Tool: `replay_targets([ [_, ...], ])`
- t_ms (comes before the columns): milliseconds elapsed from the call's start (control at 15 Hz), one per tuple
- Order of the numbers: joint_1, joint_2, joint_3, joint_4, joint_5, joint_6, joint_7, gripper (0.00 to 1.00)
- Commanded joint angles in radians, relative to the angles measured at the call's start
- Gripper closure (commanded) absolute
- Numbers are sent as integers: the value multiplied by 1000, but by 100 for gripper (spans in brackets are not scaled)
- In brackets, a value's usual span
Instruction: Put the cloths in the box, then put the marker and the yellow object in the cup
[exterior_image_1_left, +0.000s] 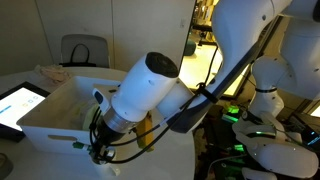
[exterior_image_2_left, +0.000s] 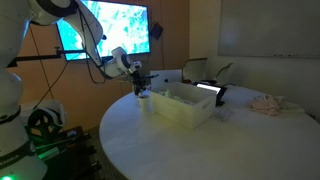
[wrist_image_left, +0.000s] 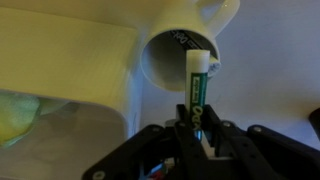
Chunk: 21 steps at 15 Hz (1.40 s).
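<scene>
The gripper first needs to bring the white and green marker down beside the white box, so that the marker can get into the cup's opening (wrist_image_left: 177, 60).
In the wrist view my gripper (wrist_image_left: 199, 128) is shut on a white and green marker (wrist_image_left: 197, 85). The marker's far end points into the mouth of a white cup (wrist_image_left: 185, 45) with a handle at its upper right. The cup stands right beside the white box (wrist_image_left: 70, 60), and a pale yellowish cloth (wrist_image_left: 18, 115) lies inside the box. In an exterior view the gripper (exterior_image_2_left: 141, 85) hangs at the box's (exterior_image_2_left: 182, 104) near-left end. In an exterior view the arm covers the gripper and cup beside the box (exterior_image_1_left: 55, 105). The yellow object is not clearly visible.
A tablet (exterior_image_1_left: 18, 103) lies on the round white table beside the box. A crumpled pinkish cloth (exterior_image_2_left: 268, 103) lies on the table (exterior_image_2_left: 200, 145) far from the box. A chair (exterior_image_1_left: 85, 50) stands behind the table. A lit screen (exterior_image_2_left: 105, 28) hangs on the wall.
</scene>
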<state>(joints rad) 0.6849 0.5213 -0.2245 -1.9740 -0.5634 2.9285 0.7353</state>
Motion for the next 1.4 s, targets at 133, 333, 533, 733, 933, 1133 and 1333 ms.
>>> replay_targets([
  [133, 40, 81, -52, 82, -23, 9, 36, 85],
  [333, 39, 107, -58, 98, -17, 14, 31, 85],
  [533, 42, 125, -71, 102, -19, 19, 37, 85],
  [733, 68, 131, -102, 91, 12, 29, 15, 85],
  [933, 87, 125, -125, 77, 9, 29, 7, 84],
  [1133, 117, 104, -153, 51, -5, 31, 0, 48],
  [1333, 158, 80, -190, 24, -19, 36, -5, 25],
])
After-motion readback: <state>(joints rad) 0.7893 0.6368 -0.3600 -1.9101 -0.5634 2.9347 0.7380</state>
